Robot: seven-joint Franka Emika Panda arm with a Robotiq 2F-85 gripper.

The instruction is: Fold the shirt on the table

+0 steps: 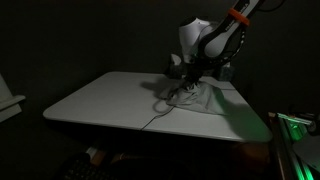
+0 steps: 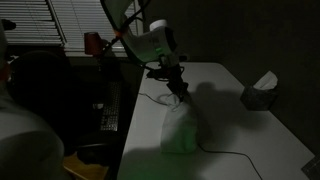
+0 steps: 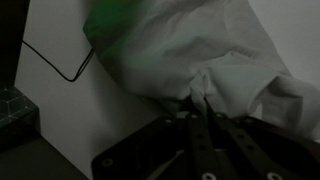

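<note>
The pinched fold comes down with my gripper onto the spread cloth beside it next for release there, because the gripper holds the shirt's end above the table.
A pale shirt lies bunched on the white table in both exterior views (image 1: 195, 98) (image 2: 182, 128). In the wrist view the shirt (image 3: 190, 50) fills the upper frame, wrinkled, with a green light cast on it. My gripper (image 3: 203, 100) is shut on a fold of the shirt's cloth; the fingers meet with fabric pinched between them. In both exterior views the gripper (image 1: 183, 88) holds the cloth's end above the table.
A thin dark cable (image 3: 60, 65) runs across the table (image 1: 100, 100) beside the shirt. A tissue box (image 2: 262, 92) stands on the table's far side. A red object (image 2: 93, 42) sits on the dark desk behind. The room is dim.
</note>
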